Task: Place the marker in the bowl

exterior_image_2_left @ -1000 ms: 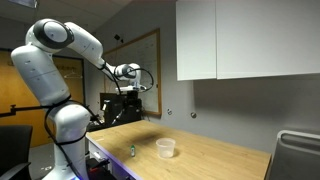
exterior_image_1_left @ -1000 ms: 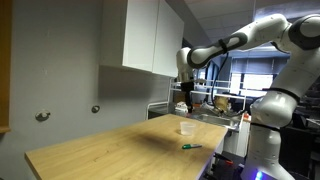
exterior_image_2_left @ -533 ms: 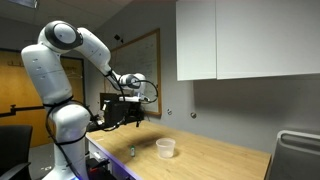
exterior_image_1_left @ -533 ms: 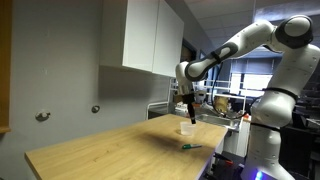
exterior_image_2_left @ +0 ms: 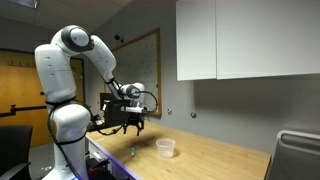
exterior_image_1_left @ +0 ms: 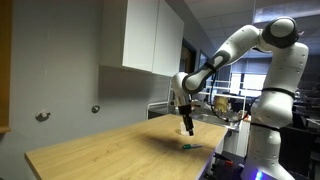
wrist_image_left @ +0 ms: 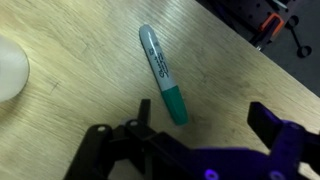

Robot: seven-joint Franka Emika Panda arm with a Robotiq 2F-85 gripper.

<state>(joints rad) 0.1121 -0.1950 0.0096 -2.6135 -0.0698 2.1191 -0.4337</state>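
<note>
The green cap end of the marker lies on the tabletop below my gripper. My open gripper will next move down onto the marker's green cap end [wrist_image_left: 175, 104], with a finger on each side.
The green marker [wrist_image_left: 162, 72] lies flat on the wooden table, cap end toward my gripper; it also shows near the table's edge in both exterior views [exterior_image_1_left: 188, 146] [exterior_image_2_left: 131, 153]. The whitish translucent bowl [exterior_image_2_left: 166, 148] stands on the table beside it, and shows as a pale round shape at the left edge of the wrist view [wrist_image_left: 12, 68]. In one exterior view the gripper covers it. My gripper [wrist_image_left: 205, 120] is open and empty, hanging a little above the marker [exterior_image_1_left: 187, 127] [exterior_image_2_left: 131, 126].
The wooden table [exterior_image_1_left: 110, 150] runs to a wall under white cabinets [exterior_image_1_left: 150, 38]. Cluttered shelves and equipment [exterior_image_1_left: 222, 103] stand behind the table's far end. The table edge runs close to the marker [wrist_image_left: 240, 45].
The arm has come almost straight down, from high above to low over the marker. The marker and bowl have not moved.
</note>
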